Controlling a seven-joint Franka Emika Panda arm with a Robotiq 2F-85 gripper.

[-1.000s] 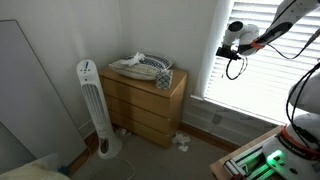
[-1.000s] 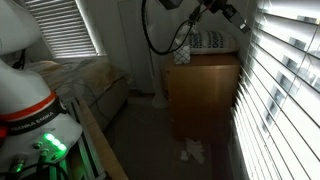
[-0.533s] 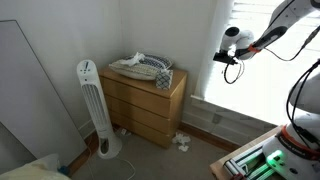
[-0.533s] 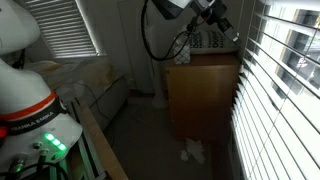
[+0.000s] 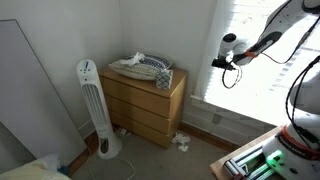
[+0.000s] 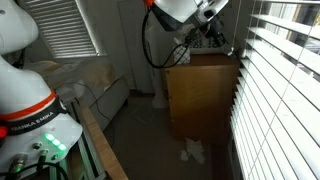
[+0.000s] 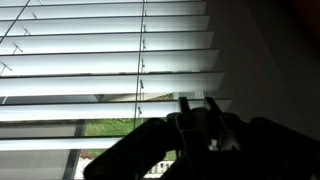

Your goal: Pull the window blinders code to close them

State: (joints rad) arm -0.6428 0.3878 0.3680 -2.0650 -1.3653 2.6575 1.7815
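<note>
The gripper pulls down beside the slats toward the lower end of the blinds next, then releases the cord, since green outdoors still shows through open gaps.
The window blinders [image 7: 90, 62] are white horizontal slats that fill the wrist view, with green outdoors showing through gaps low down. They also show in both exterior views [image 6: 285, 95] [image 5: 262, 60]. A thin cord [image 7: 143, 45] runs down the slats. My gripper [image 7: 197, 100] is a dark silhouette close to the slats, its two fingertips nearly together. The cord between them is too dark to make out. In exterior view 1 the gripper [image 5: 222, 61] [image 6: 217, 22] hangs in front of the blinds, to the right of the wooden dresser [image 5: 146, 100].
The dresser [image 6: 201, 92] stands against the wall by the window with patterned cushions on top. A white tower fan [image 5: 91, 105] stands beside it. White scraps [image 6: 192, 151] lie on the floor. A mirror panel [image 5: 25, 90] leans on the wall.
My gripper has moved downward and slightly away from the window edge over the last second, staying beside the blinds.
</note>
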